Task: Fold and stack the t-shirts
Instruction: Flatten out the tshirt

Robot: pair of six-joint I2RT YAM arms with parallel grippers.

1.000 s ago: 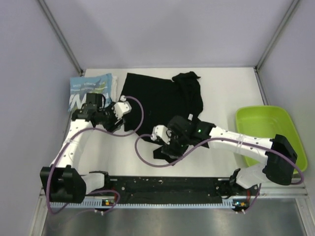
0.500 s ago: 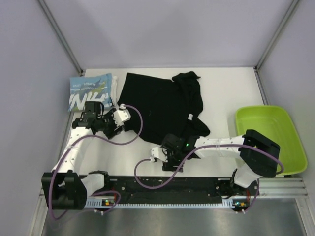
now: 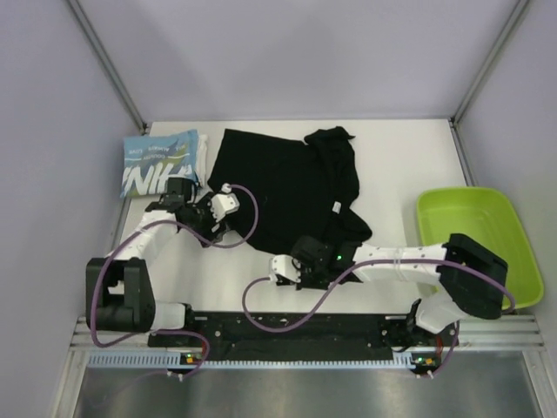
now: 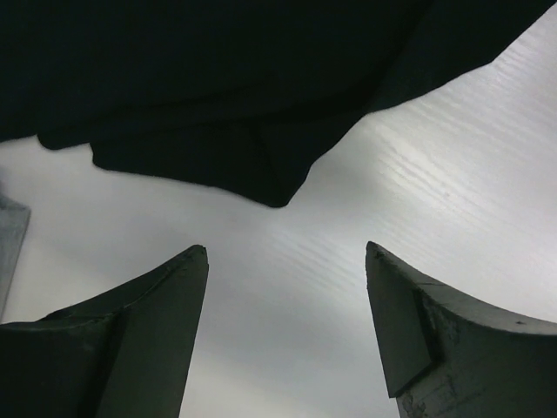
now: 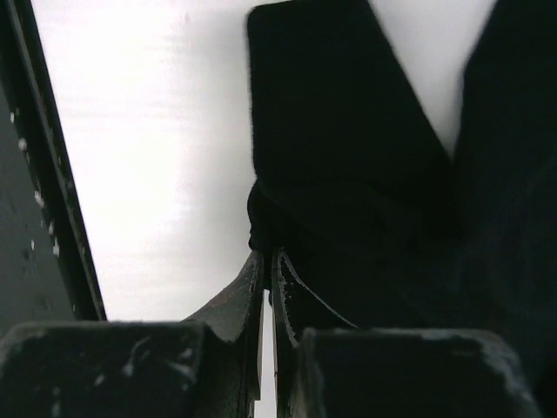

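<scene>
The open fingers of the left gripper span only bare table short of the pointed near corner [image 3: 233, 229], so the gripper will next go down toward the black t-shirt [image 3: 278, 183] and bring them around that corner.
The black t-shirt [image 3: 278, 183] lies spread across the middle of the table, its right side bunched and a small white label showing. The light blue t-shirt [image 3: 157, 161] with white lettering lies folded at the far left. My left gripper [image 3: 211, 232] hovers low and open just short of the black t-shirt's near left corner [image 4: 218, 87], with bare table between its fingers [image 4: 165, 313]. My right gripper [image 3: 298, 263] is shut on the black t-shirt's near hem [image 5: 348, 157], the cloth bunched at its tips.
A lime-green tray [image 3: 474, 231] sits at the right edge of the table. A black rail [image 3: 287, 326] with the arm bases runs along the near edge. Purple cables loop over the table by both arms.
My right gripper has come down toward the near edge and shut on the black t-shirt's hem. The left gripper has opened wider by the shirt's left corner and its arm has folded back.
</scene>
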